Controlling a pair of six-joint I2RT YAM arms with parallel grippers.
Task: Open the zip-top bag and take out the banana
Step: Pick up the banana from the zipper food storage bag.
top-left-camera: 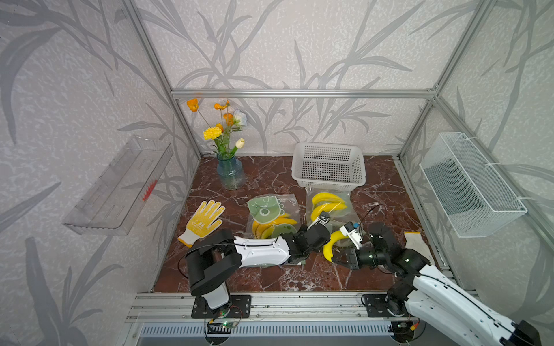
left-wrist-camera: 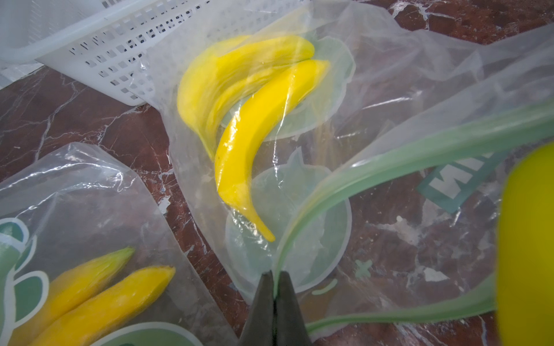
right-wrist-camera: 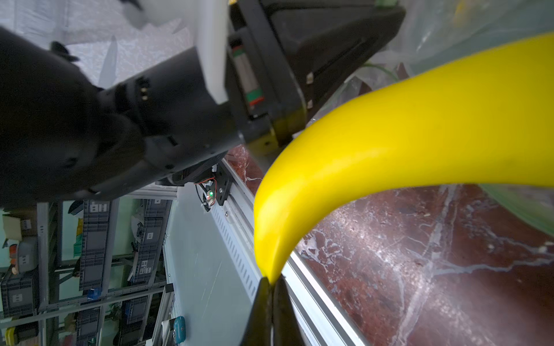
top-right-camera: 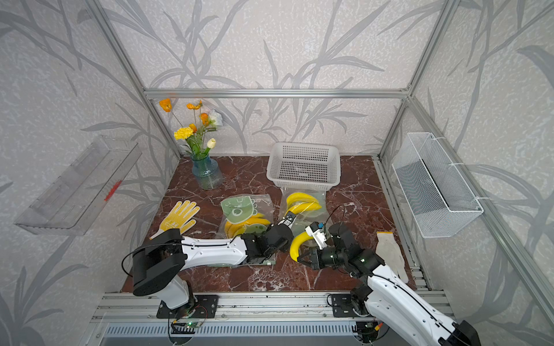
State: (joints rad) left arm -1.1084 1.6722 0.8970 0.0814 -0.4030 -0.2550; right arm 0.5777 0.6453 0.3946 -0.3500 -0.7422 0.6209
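Observation:
The right gripper carries the freed banana outward beyond the bag next, over the bottom of the empty white basket (top-left-camera: pixel 330 167), and releases the banana's tip.
A clear zip-top bag (top-left-camera: pixel 329 209) lies in front of the white basket with two yellow bananas (left-wrist-camera: pixel 254 140) still inside. Its green zip strip (left-wrist-camera: pixel 389 161) gapes apart. My left gripper (left-wrist-camera: pixel 275 274) is shut on that strip at the bag's mouth. My right gripper (right-wrist-camera: pixel 271 280) is shut on the pointed tip of another banana (top-left-camera: pixel 329 245), which curves up above the table just outside the mouth. This banana also shows in a top view (top-right-camera: pixel 296 244) and in the right wrist view (right-wrist-camera: pixel 389 134). Its far end is hidden behind the right wrist camera.
A second bag (top-left-camera: pixel 271 215) with bananas lies left of the open one. A white basket (top-left-camera: pixel 328 164) and a flower vase (top-left-camera: pixel 230 172) stand at the back. A yellow glove (top-left-camera: pixel 204 220) lies left, a white glove (top-left-camera: pixel 416 244) right. A wire basket (top-left-camera: pixel 470 185) hangs on the right wall.

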